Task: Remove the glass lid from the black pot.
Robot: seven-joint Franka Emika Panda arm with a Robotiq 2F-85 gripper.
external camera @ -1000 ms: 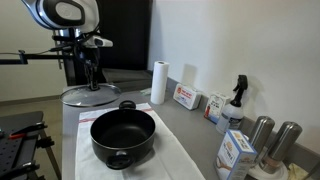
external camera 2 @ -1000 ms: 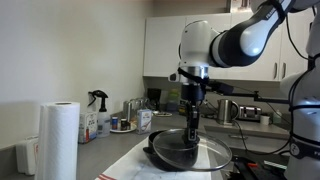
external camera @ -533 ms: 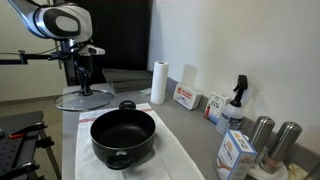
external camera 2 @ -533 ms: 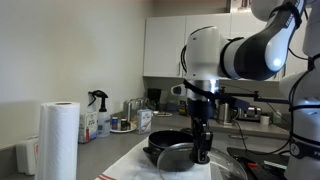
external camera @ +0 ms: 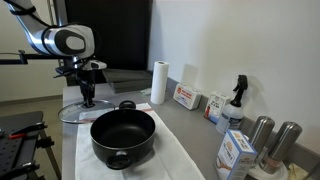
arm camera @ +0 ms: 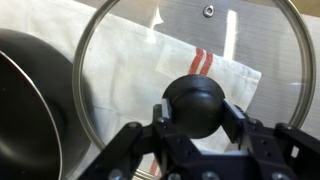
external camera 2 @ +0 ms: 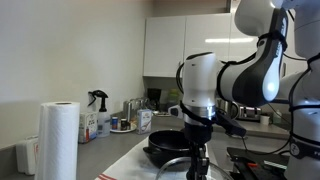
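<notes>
The lid is beside the open pot (external camera: pixel 123 135). My gripper will move the lid outward from there, then lower it onto the red-striped end of the white cloth.
The black pot (external camera: pixel 123 135) stands open on a white cloth (external camera: pixel 170 160); it also shows in an exterior view (external camera 2: pixel 165 152) and at the left edge of the wrist view (arm camera: pixel 25 110). My gripper (external camera: pixel 87 100) is shut on the black knob (arm camera: pixel 197 106) of the glass lid (arm camera: pixel 260 60). The lid (external camera: pixel 75 112) hangs low over the counter, beside the pot and apart from it. In an exterior view the lid (external camera 2: pixel 172 168) is partly hidden by my gripper (external camera 2: pixel 197 165).
A paper towel roll (external camera: pixel 158 82) stands at the wall, then small boxes (external camera: pixel 186 97), a spray bottle (external camera: pixel 237 98) and two steel canisters (external camera: pixel 272 138). The white cloth has a red stripe (arm camera: pixel 202 62). A black stand (external camera: pixel 20 135) sits beside the counter.
My gripper has carried the lid away from the pot and lowered it toward the counter. The pot has not moved.
</notes>
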